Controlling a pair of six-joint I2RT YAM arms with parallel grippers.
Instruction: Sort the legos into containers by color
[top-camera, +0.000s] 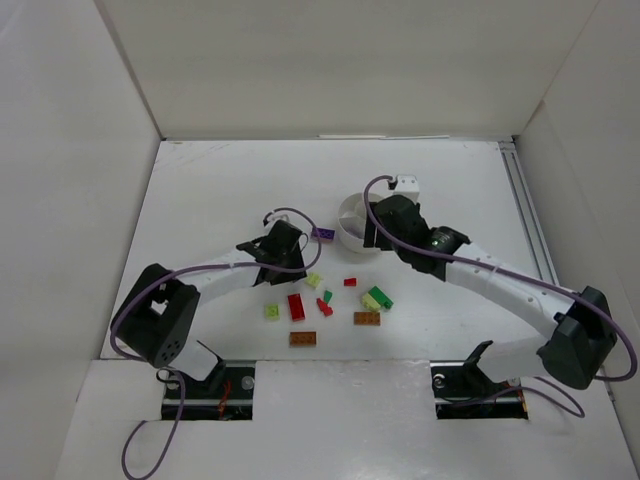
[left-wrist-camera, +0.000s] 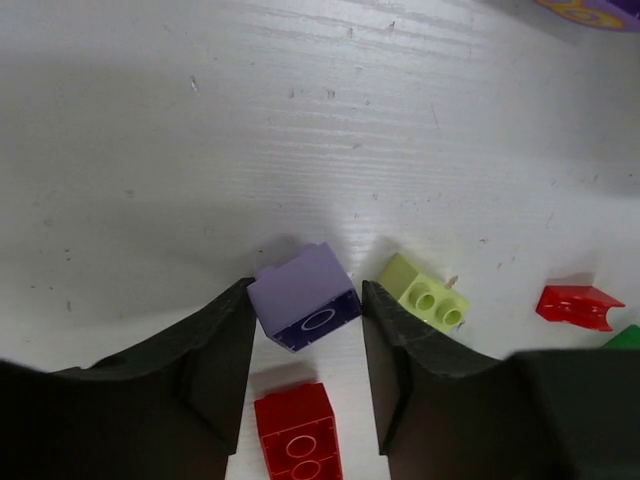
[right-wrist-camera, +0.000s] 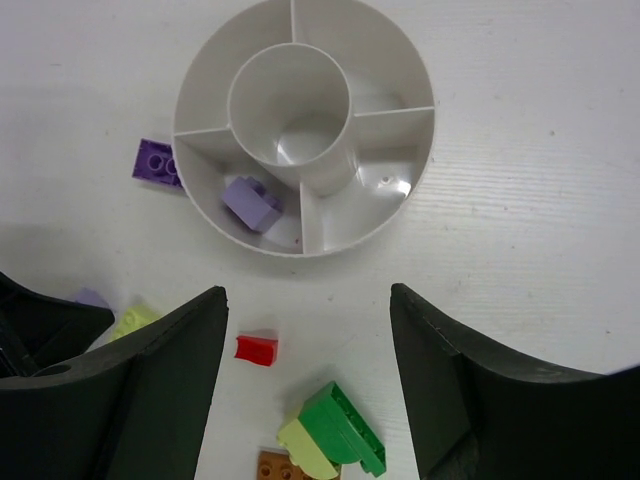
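Note:
The purple lego in one wedge of the dish (top-camera: 348, 212) already marks the place. My left gripper rises next, moves outward over that wedge, lowers and lets go.
In the left wrist view my left gripper (left-wrist-camera: 305, 300) is shut on a small purple lego (left-wrist-camera: 302, 295), which sits tilted between the fingertips. Just under it lies a red lego (left-wrist-camera: 300, 435), and a yellow-green one (left-wrist-camera: 425, 293) lies to the right. My right gripper (right-wrist-camera: 308, 300) is open and holds nothing, hanging just short of the white dish (right-wrist-camera: 370, 200). One wedge of the dish holds a purple lego (right-wrist-camera: 250, 203). A flat purple lego (right-wrist-camera: 157, 160) lies against the dish's outer wall. From above, the left gripper (top-camera: 292, 262) is left of the dish (top-camera: 348, 212).
Loose legos lie between the arms: a small red one (right-wrist-camera: 256, 349), a green one (right-wrist-camera: 345, 430) stuck to a yellow-green piece, orange-brown ones (top-camera: 366, 318) (top-camera: 303, 338), and a yellow-green one (top-camera: 272, 311). White walls enclose the table on three sides.

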